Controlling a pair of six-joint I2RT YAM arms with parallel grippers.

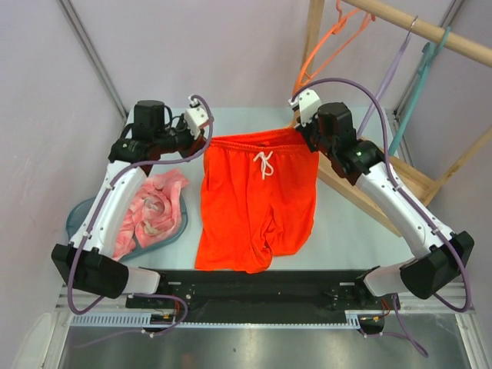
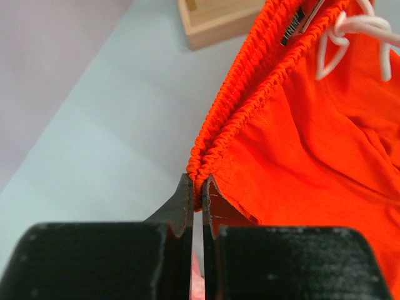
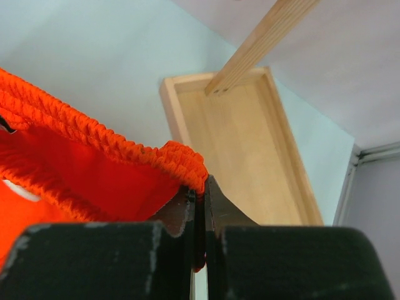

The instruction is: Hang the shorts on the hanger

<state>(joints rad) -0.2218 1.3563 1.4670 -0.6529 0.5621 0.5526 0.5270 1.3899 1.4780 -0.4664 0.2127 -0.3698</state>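
My right gripper should next go down and back over the shorts' rack-side leg (image 1: 297, 211) to release the waistband; that leg rests below and back on the tabletop.
The orange-red shorts (image 1: 257, 200) with a white drawstring (image 1: 264, 163) hang spread between my two grippers, legs trailing on the table toward the near edge. My left gripper (image 1: 206, 140) is shut on the left end of the elastic waistband (image 2: 215, 134). My right gripper (image 1: 307, 137) is shut on the right end of the waistband (image 3: 181, 159). The orange hanger (image 1: 327, 42) hangs by its hook from the wooden rail (image 1: 419, 27) at the back, just above and behind my right gripper.
A pale pink garment (image 1: 154, 211) lies in a blue-grey basin (image 1: 77, 215) at the left. A lilac hanger (image 1: 392, 65) and a teal hanger (image 1: 415, 92) hang on the rail. The rack's wooden base (image 3: 244, 137) stands at the right.
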